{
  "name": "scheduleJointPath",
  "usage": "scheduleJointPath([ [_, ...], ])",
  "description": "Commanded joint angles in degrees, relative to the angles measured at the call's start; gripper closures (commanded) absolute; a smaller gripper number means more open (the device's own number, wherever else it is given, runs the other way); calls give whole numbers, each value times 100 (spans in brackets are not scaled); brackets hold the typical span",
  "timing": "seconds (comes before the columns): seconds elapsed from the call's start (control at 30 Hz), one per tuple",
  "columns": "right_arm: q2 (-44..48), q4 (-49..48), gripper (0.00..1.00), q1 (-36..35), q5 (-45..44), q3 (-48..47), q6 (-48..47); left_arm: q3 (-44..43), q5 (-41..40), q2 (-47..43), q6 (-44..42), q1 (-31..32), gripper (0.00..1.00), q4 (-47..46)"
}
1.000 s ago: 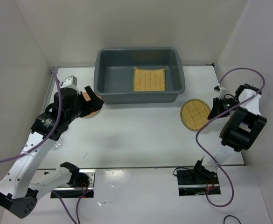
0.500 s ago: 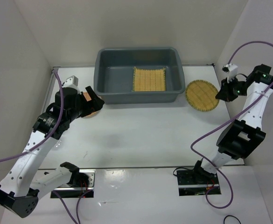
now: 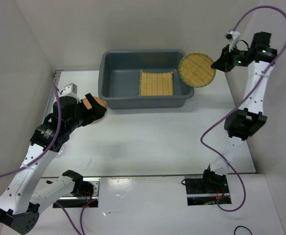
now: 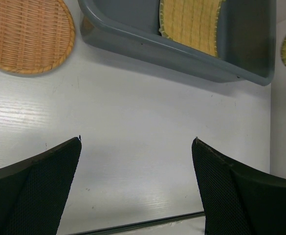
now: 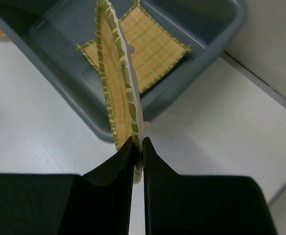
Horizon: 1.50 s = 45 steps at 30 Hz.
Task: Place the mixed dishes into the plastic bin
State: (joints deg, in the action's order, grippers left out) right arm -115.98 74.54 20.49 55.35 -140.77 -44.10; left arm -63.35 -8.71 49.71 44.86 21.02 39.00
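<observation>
The disc sticks out over the bin's rim, so next my right gripper will move down and to its left in the top view, where the mat [image 3: 156, 82] [image 5: 151, 49] is, to let go of the disc.
The grey-blue plastic bin [image 3: 107, 73] stands at the back of the table, and a square yellow mat [image 3: 156, 82] lies flat inside it. High at the right, my right gripper [image 3: 215, 63] is shut on the edge of a round yellow disc [image 3: 197, 69] that hangs over the bin's right rim. In the right wrist view the round yellow disc [image 5: 114, 83] stands edge-on between the jaws above the bin [image 5: 64, 68]. A round orange-brown disc [image 4: 28, 36] lies on the table left of the bin [image 4: 182, 56]. My left gripper [image 4: 137, 142] hovers open above bare table near it.
White walls close in the table on the left, back and right. The right arm's purple cable [image 3: 216, 127] loops over the right side of the table. The arm bases [image 3: 79, 188] sit at the near edge.
The right gripper has lifted the round yellow disc from the table's right side and carried it up and left to the bin's right rim. The left gripper has shifted slightly left.
</observation>
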Motion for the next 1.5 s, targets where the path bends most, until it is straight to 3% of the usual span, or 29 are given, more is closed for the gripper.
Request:
scheduleJointPath([
  [0.0,-801,8,100,-729,108,-950,709,-28,-87,-23,128,-88,0,-86],
  [0.17,-1924,-203,100,-1757,-428,-2047,1034,-81,-140,-382,338,-89,0,186],
  [0.37,-3657,-484,100,-2137,-674,-3869,1912,-28,-192,-971,734,-89,0,696],
  [0.63,-4520,-1143,100,-2506,-1062,-3870,2256,157,-69,-2114,1612,-142,0,1600],
  [0.77,-4688,-1802,100,-2559,-1219,-3870,2931,157,-69,-2685,1947,-142,0,1786],
  [0.93,-5092,-2549,100,-2392,-1396,-3870,3653,209,123,-2800,2000,-308,0,1848],
  [1.27,-5224,-2726,100,-2392,-2423,-3870,3926,438,432,-2669,1895,-528,0,1470],
  [1.4,-5277,-2726,81,-2392,-2933,-3870,3926,491,432,-2546,1843,-528,0,1356],
  [1.47,-5277,-2726,80,-2392,-3170,-3870,3978,491,432,-2493,1781,-528,0,1251],
])
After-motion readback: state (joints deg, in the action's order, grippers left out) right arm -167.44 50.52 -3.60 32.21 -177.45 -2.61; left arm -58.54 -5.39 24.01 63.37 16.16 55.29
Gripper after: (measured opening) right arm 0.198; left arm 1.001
